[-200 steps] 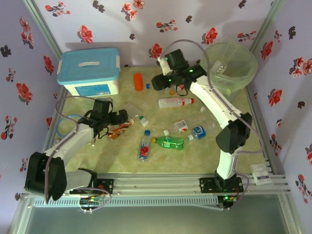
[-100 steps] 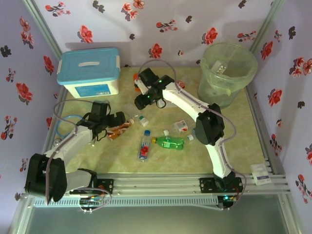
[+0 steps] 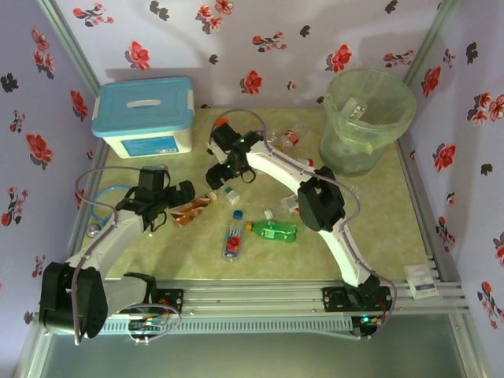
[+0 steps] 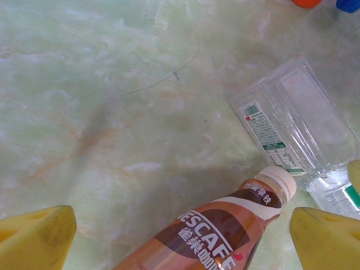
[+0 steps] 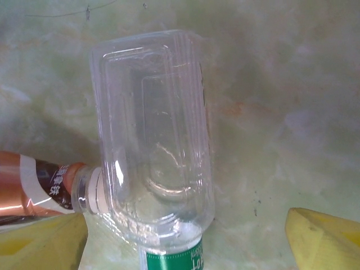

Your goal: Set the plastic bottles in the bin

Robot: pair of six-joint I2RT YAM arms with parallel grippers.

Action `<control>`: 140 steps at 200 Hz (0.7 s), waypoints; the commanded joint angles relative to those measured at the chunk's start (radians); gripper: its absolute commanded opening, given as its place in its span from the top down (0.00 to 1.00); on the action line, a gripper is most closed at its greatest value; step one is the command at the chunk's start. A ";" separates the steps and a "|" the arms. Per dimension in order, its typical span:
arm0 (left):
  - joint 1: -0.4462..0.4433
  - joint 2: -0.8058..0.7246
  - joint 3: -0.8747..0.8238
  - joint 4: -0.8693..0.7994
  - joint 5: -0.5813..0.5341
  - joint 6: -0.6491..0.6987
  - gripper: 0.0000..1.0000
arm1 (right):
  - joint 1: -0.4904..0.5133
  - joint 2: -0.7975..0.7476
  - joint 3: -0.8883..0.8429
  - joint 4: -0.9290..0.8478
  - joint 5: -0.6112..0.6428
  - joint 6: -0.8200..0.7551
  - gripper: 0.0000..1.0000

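Observation:
I need to lower my right gripper toward the Nescafe bottle's cap next and close it across the clear bottle's square body (image 5: 160, 199), because that body is below my gripper, nearer the cap.
A brown Nescafe bottle (image 4: 225, 230) lies on the table between the wide yellow fingertips (image 4: 36, 236) of my open left gripper (image 4: 180, 242), untouched. In the top view that gripper (image 3: 183, 197) is at the left, beside this bottle (image 3: 195, 208). My right gripper (image 5: 185, 242) is open over a clear bottle (image 5: 154, 140) with a green label, and its pads stand clear of both sides. From above, the right gripper (image 3: 217, 176) hangs over that clear bottle (image 3: 228, 191). A green bottle (image 3: 272, 230) and a red-labelled bottle (image 3: 233, 239) lie near the front. The pale-green bin (image 3: 394, 118) stands at the back right.
A blue-lidded white box (image 3: 144, 114) stands at the back left. The right arm stretches across the table's middle. A small bottle (image 3: 291, 138) lies near the back wall, and the blue cap (image 3: 238, 213) near the middle is on a bottle. Flowered walls enclose the table.
The right arm has swung from near the bin leftward and down over the clear bottle, and its jaws have widened. The left gripper has shifted slightly left.

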 commanded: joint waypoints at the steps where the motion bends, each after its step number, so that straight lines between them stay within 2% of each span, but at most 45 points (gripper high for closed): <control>1: 0.007 0.013 -0.007 0.017 0.016 -0.014 0.03 | 0.008 0.041 0.046 0.006 0.002 0.025 0.08; 78: 0.009 0.020 -0.014 0.032 0.019 -0.015 0.03 | 0.013 0.122 0.088 0.025 -0.011 0.061 0.10; 140: 0.009 0.027 -0.001 0.047 0.022 -0.026 0.03 | 0.010 0.154 0.095 0.018 0.007 0.067 0.22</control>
